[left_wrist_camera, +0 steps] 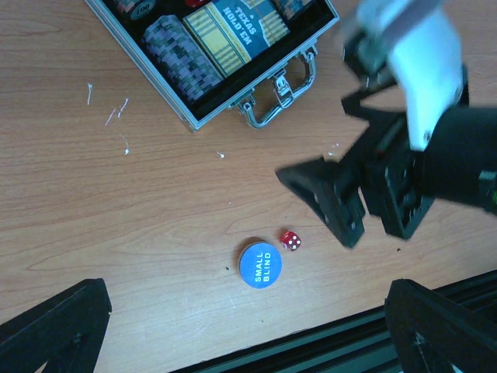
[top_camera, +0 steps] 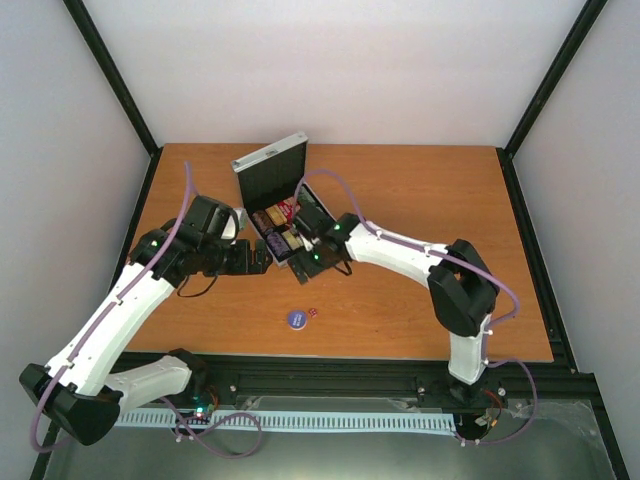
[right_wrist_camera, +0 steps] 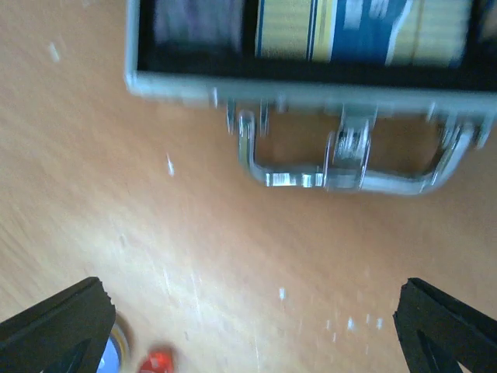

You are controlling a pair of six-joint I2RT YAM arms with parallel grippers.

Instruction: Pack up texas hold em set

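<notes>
I will lower my right gripper next and pull it back toward my base until its fingers are on both sides of the red die. That die is below the gripper and back toward my base.
The silver case of the texas hold em set lies open at mid-table with its lid raised. Grey chip stacks and a blue-yellow card box sit inside it, and a red card box shows in the top view. A blue "small blind" disc and a red die lie on the wood in front of the case, side by side. My left gripper hangs open above them, holding nothing. My right gripper is open and empty just in front of the case handle.
The two arms meet close together at the case's near corner. The black frame rail runs along the table's near edge just below the disc. Small white flecks dot the wood to the left of the case.
</notes>
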